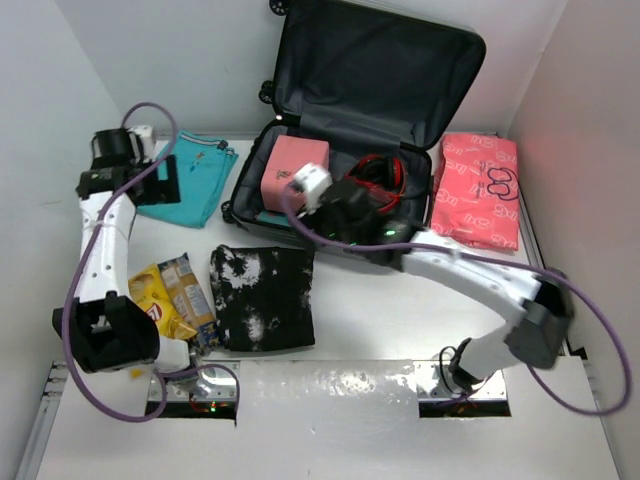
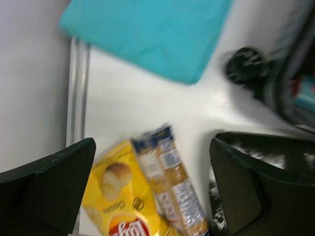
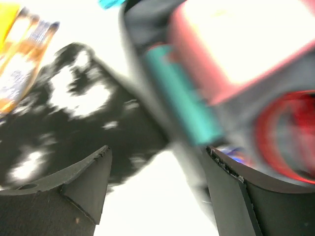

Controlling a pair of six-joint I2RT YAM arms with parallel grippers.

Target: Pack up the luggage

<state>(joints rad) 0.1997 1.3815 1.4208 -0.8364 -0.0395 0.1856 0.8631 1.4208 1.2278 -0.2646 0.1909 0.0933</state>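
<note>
My left gripper needs to move back and down to the bag's top, because the yellow chips bag is well below it and nearer my base.
The luggage lies open at the back centre with its lid up and dark lining showing. Inside are a pink box, a red headset and a teal item. My right gripper hangs open and empty over the luggage's front rim; in the right wrist view its midpoint is over bare table. My left gripper is open and empty, high above the table at the left. In the left wrist view a yellow chips bag and a snack pack lie below it.
A teal folded garment lies left of the luggage. A black-and-white garment lies at front centre, with the chips bag and snack pack to its left. A pink printed package lies at the right. Walls enclose the table.
</note>
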